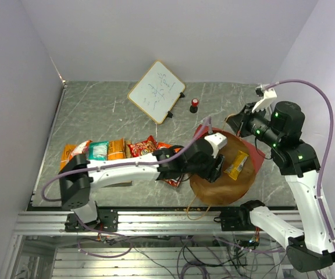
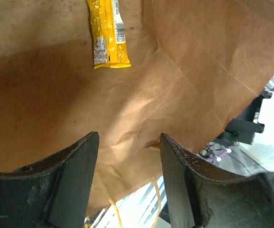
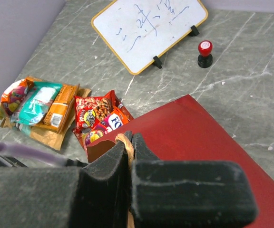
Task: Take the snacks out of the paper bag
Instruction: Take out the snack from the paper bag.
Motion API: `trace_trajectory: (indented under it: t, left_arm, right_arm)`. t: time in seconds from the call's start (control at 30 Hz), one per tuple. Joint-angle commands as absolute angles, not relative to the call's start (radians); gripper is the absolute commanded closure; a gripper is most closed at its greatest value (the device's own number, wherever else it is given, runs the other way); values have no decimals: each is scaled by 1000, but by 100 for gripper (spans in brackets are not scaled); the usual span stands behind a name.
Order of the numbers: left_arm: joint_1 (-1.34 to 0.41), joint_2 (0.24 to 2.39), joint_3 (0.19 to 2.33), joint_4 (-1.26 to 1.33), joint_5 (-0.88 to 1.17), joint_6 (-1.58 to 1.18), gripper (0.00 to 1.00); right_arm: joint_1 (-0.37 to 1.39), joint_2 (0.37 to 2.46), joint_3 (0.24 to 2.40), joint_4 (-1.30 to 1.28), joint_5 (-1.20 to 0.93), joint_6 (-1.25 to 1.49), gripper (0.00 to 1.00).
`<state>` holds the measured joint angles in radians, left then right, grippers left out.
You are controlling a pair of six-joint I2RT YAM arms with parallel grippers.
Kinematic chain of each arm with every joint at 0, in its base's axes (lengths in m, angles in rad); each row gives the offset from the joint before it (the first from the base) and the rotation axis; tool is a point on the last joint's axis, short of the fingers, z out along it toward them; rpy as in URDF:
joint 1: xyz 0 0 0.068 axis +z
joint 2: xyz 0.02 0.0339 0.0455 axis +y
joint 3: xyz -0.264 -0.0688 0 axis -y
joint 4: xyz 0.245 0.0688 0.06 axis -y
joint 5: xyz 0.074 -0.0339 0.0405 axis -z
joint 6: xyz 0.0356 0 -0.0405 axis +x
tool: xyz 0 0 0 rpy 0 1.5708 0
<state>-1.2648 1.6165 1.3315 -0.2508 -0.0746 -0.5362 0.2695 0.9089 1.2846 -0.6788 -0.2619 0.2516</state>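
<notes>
The packet's barcode end (image 1: 233, 171) (image 2: 111, 46) lies below and beyond my left gripper's fingers, so I need to lower the gripper and move it to the right in the top view onto that end.
The paper bag (image 1: 253, 152) lies open with its brown inside (image 1: 223, 186) facing up and red outside. One yellow snack packet (image 1: 237, 164) lies inside it; the left wrist view shows the packet (image 2: 107, 33) on the brown paper (image 2: 56, 104). My left gripper (image 1: 215, 165) is open and empty inside the bag mouth, its tips (image 2: 129, 138) short of the packet. My right gripper (image 1: 238, 121) is shut on the bag's twisted handle (image 3: 126, 142) at the red rim (image 3: 189, 128). Several snacks (image 1: 106, 150) lie on the table left of the bag.
A white whiteboard (image 1: 157, 91) stands at the back, with a small red-capped object (image 1: 195, 103) beside it. The pile of orange, teal and red packets (image 3: 37, 102) lies along the left side. The bag's other handle (image 1: 198, 204) hangs over the table's near edge.
</notes>
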Motion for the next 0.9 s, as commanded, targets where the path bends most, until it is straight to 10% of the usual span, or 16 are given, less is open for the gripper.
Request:
trace_trajectory:
  t: [0.0,0.87]
  left_arm:
    - [-1322,1720,1426,-171,-190,-429,37]
    - [-1365,2306,1609,354,-591,-272,18]
  right_arm:
    - [271,886,1303,-709,-256,256,100]
    - [269,993,1503,-919,-302,166,100]
